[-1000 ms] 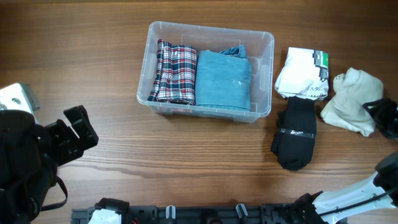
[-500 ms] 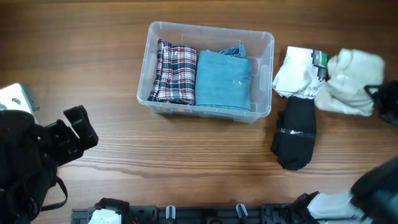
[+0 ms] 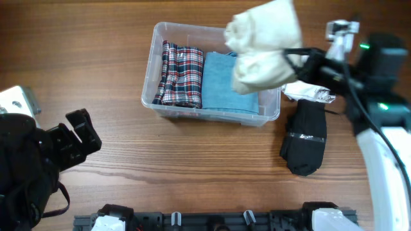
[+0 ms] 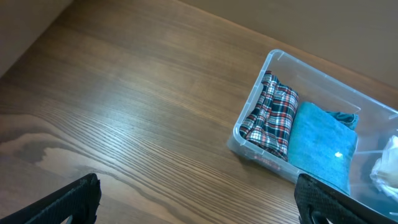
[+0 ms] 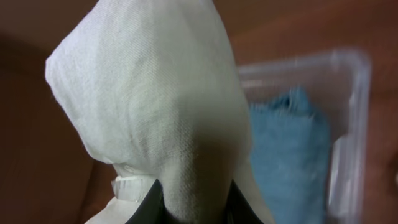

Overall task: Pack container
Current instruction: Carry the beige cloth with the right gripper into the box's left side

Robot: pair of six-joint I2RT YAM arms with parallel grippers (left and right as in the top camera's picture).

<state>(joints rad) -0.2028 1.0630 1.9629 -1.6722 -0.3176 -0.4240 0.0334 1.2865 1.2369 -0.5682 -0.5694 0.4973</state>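
The plaid cloth (image 3: pixel 180 74) lies below the robot's right gripper, to its left in the overhead view, so the robot needs to carry the cream cloth (image 3: pixel 263 42) across and down onto it, then let it go.
The clear plastic container (image 3: pixel 152 64) sits at the table's middle back. It holds a folded plaid cloth (image 3: pixel 180 74) on the left and a folded blue cloth (image 3: pixel 221 83) beside it. My right gripper (image 3: pixel 302 61) is shut on a cream cloth (image 3: pixel 263 42) and holds it in the air over the container's right end; the same cloth (image 5: pixel 155 99) fills the right wrist view. The container also shows in the left wrist view (image 4: pixel 249 118). My left gripper (image 4: pixel 199 199) is open and empty over bare wood at the left.
A white cloth with a green tag (image 3: pixel 311 93) lies right of the container, partly behind my right arm. A black folded cloth (image 3: pixel 305 138) lies in front of it. A white object (image 3: pixel 16 99) sits at the left edge.
My right gripper has lifted the cream cloth off the table at the far right and carried it left and up, over the container's right end. The left arm has not moved.
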